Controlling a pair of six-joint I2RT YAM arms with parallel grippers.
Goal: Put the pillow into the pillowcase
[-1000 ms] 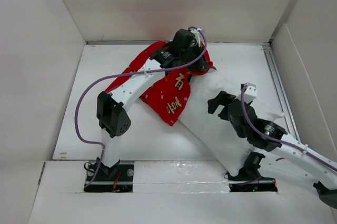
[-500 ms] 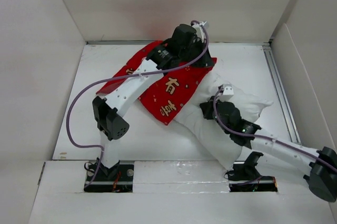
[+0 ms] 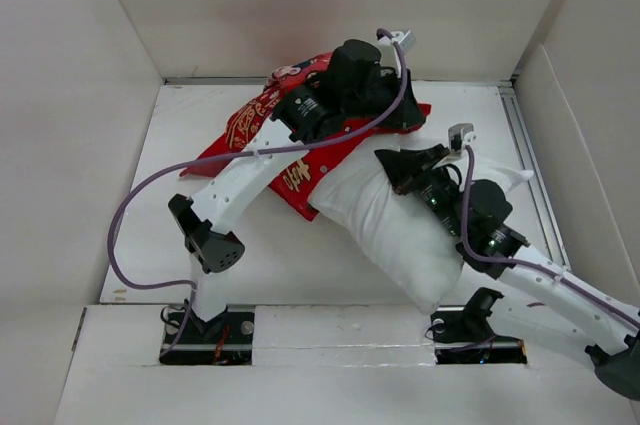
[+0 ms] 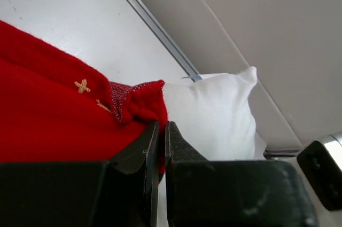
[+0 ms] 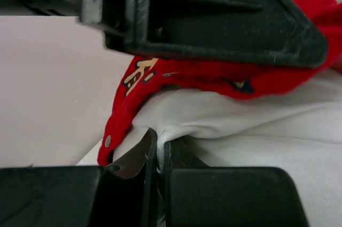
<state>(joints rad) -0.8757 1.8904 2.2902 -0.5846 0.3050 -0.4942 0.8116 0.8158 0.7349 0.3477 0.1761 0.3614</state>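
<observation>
My right gripper should next lower the pinched pillow end beside the pillowcase's red rim and only then release it, as it is still held well above the tabletop.
The red pillowcase (image 3: 247,127) hangs lifted at the back of the table. My left gripper (image 3: 398,113) is shut on its edge, and in the left wrist view the jaws (image 4: 161,131) pinch a red fold of the pillowcase (image 4: 59,120). The white pillow (image 3: 392,237) lies slanted from the pillowcase toward the right arm's base. Its pointed corner (image 4: 219,107) shows beyond the left jaws. My right gripper (image 3: 392,161) is shut on a pinch of pillow fabric (image 5: 240,125) at the pillow's far end, right under the pillowcase's red rim (image 5: 123,115). The pillow's far end touches the rim.
White walls box in the table on the left, back and right. A metal rail (image 3: 524,155) runs along the right side and another along the back (image 4: 155,26). The left arm's purple cable (image 3: 125,235) loops out over the left of the table.
My right gripper has shut on the pillow and pushed its far end toward the pillowcase. The left gripper has raised the pillowcase, which now hangs bunched and steeper.
</observation>
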